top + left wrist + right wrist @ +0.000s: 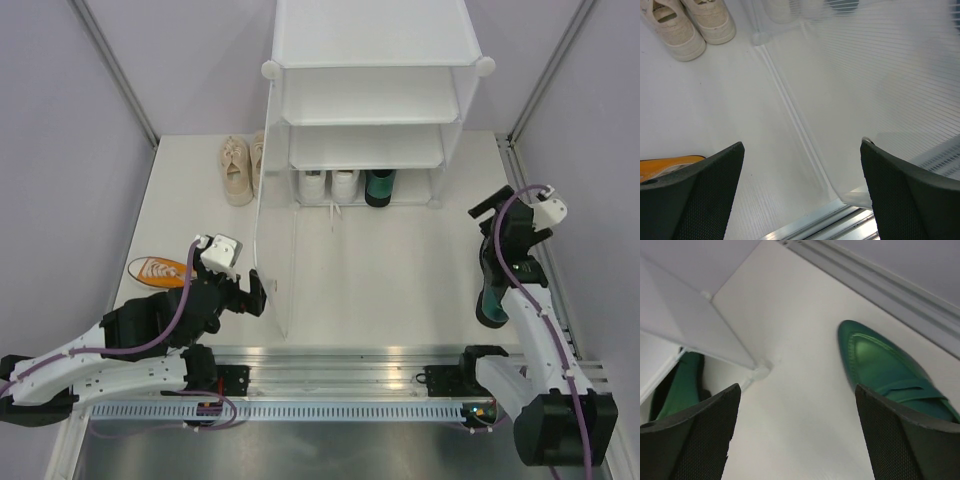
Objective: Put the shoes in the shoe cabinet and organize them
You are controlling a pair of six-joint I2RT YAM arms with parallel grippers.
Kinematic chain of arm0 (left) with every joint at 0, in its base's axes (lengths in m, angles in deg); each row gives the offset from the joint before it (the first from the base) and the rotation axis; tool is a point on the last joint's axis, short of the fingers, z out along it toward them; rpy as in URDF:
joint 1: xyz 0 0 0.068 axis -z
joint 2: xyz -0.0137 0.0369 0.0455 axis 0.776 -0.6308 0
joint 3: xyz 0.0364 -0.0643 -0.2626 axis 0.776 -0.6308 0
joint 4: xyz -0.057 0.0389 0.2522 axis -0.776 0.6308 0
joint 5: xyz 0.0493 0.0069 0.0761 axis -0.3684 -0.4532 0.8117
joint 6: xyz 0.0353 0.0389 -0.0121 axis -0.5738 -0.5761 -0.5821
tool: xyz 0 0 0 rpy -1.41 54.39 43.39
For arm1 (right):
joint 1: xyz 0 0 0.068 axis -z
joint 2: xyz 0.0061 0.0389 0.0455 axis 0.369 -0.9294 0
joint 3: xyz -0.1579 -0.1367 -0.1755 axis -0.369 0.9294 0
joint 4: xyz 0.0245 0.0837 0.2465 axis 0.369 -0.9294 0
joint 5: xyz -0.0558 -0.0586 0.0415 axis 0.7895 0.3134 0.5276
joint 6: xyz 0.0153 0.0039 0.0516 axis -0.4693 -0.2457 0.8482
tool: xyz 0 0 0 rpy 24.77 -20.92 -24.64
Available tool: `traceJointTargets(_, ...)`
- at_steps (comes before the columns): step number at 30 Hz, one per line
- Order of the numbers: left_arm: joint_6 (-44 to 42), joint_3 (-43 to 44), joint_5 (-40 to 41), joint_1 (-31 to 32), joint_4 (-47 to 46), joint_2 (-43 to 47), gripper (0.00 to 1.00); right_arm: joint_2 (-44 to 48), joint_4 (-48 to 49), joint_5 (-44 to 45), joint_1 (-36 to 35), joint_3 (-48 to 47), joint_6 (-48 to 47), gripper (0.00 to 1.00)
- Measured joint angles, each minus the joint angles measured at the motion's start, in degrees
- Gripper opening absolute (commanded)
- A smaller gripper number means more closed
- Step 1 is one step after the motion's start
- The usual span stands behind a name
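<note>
I will lower my right gripper next toward the other green loafer's edge behind its strap [489,284] [927,407], because it lies to the right in the wrist view.
The shoe cabinet [372,95] stands at the back centre. Its lowest tier holds a white pair of shoes [327,184] and one dark green loafer [380,187]. A cream pair [238,168] sits on the floor left of the cabinet. One orange sneaker [155,270] lies at the left, beside my left arm. My left gripper [250,295] [802,147] is open over bare floor next to the cabinet's translucent side panel [880,90]. My right gripper [497,235] [797,390] is open, with nothing between its fingers. The other green loafer [885,365] [492,298] lies beneath it, toward the near side.
The cabinet's round corner connector [760,372] is just ahead of the right gripper, to its left. A metal rail [340,365] runs along the near edge between the arm bases. Grey walls close in both sides, with a frame rail [880,285] by the right wall.
</note>
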Motion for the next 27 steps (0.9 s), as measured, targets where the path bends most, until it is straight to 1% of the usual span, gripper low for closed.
traceJointTargets(3, 0.0, 0.0, 0.0, 0.0, 0.0, 0.1, 1.00, 3.1, -5.0, 1.9, 4.3, 1.6, 0.9, 0.98)
traceJointTargets(6, 0.0, 0.0, 0.0, 0.0, 0.0, 0.3, 1.00, 3.5, -8.1, 1.4, 8.5, 4.6, 2.1, 0.98)
traceJointTargets(10, 0.0, 0.0, -0.1, 0.0, 0.0, 1.1, 1.00, 0.8, -11.1, -1.0, 12.9, 9.9, 4.1, 0.98)
traceJointTargets(13, 0.0, 0.0, -0.2, 0.0, 0.0, 1.6, 1.00, -2.6, -11.5, -3.0, 13.9, 11.6, 5.4, 0.96)
traceJointTargets(14, 0.0, 0.0, -0.3, 0.0, 0.0, 1.7, 1.00, -3.7, -11.3, -3.7, 13.9, 11.8, 5.6, 0.91)
traceJointTargets(16, 0.0, 0.0, -0.5, 0.0, -0.1, 1.9, 1.00, -5.7, -10.6, -5.1, 14.0, 12.7, 6.3, 0.86)
traceJointTargets(18, 0.0, 0.0, -0.6, 0.0, -0.2, 2.2, 1.00, -6.2, -9.4, -5.8, 14.2, 12.9, 6.4, 0.74)
traceJointTargets(19, 0.0, 0.0, -0.6, 0.0, -0.2, 2.4, 1.00, -6.3, -8.6, -6.5, 14.3, 13.2, 6.5, 0.67)
traceJointTargets(20, 0.0, -0.1, -0.7, 0.0, -0.4, 2.8, 1.00, -6.3, -7.8, -7.2, 14.3, 13.4, 6.4, 0.53)
traceJointTargets(22, 0.0, -0.2, -0.9, 0.0, -0.5, 3.4, 1.00, -6.4, -6.2, -9.0, 14.3, 13.7, 6.2, 0.43)
traceJointTargets(23, 0.0, -0.2, -1.0, 0.0, -0.5, 3.7, 1.00, -6.5, -5.6, -9.6, 14.3, 13.8, 6.1, 0.33)
traceJointTargets(26, 0.0, -0.2, -1.4, 0.0, -0.8, 3.8, 1.00, -6.3, -4.4, -10.9, 14.3, 14.3, 5.2, 0.21)
traceJointTargets(27, 0.0, -0.3, -1.6, 0.0, -0.9, 3.8, 1.00, -6.1, -4.2, -11.0, 14.3, 14.5, 4.8, 0.19)
